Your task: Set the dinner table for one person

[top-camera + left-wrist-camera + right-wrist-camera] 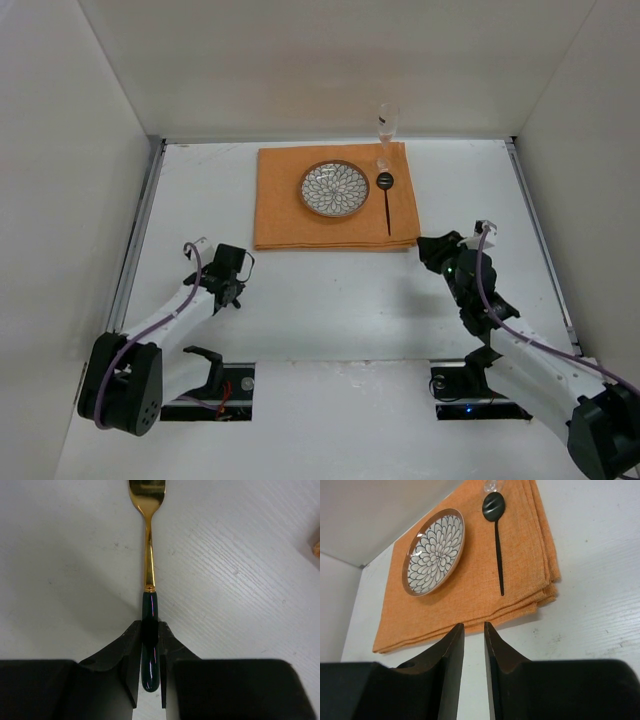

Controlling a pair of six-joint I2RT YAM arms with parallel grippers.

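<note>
The placemat's bare strip is outward of my left gripper, across the plate from the spoon. My left gripper should next move the fork outward onto the placemat's strip and let go of it.
The white dinner table carries an orange placemat at the back centre. On the placemat lie a patterned plate and, to its right, a black spoon. A clear glass stands behind the spoon. My left gripper is low over the table, left of the placemat's near corner. In the left wrist view it is shut on the dark green handle of a gold fork, tines pointing away. My right gripper is empty, jaws a little apart, just off the placemat's near right corner.
White walls enclose the table on the left, back and right. Metal rails run along the left and right edges. The plate and spoon lie ahead of the right gripper. Bare table lies between the two arms.
</note>
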